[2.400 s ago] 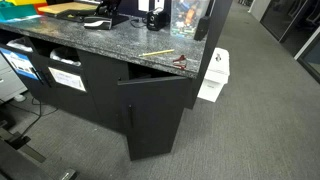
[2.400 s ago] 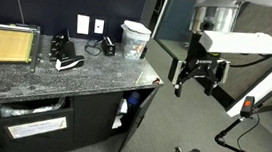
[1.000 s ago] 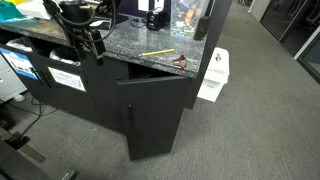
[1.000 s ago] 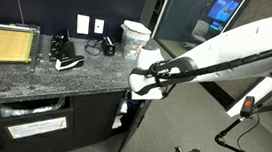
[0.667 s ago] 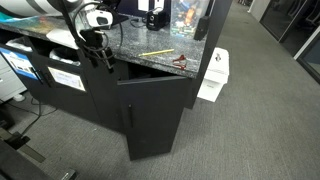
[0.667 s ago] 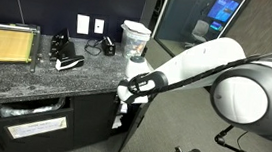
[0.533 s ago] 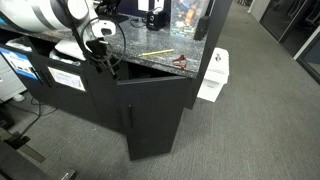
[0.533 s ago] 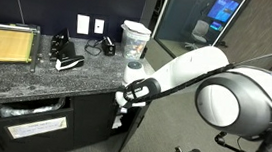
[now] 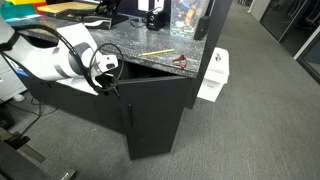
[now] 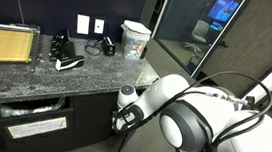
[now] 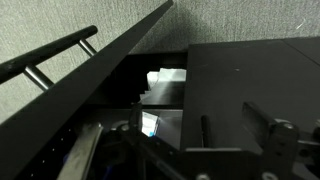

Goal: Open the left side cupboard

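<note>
My gripper is still short of the short bar handle, which is between its open fingers in the wrist view, so I will move closer slowly, turn slightly, and close around the handle.
Two plain matte black doors stand under the granite counter. The left side cupboard door is next to the labelled panel, partly behind my arm. Its paired door at the corner stands ajar, with a slim bar handle. My gripper is at the seam between the doors, near their top. In the wrist view my gripper looks open, with a short bar handle between its fingers. A gap shows white things inside. I cannot tell which door is which there.
The panel with white paper labels is further left. On the granite counter lie a pencil and a small tool. A white bin stands on the carpet past the corner. The arm's bulk fills the floor in front.
My arm has swung in from the side and come down to the cupboard front, now at the seam between the doors. The ajar door stands as before.
</note>
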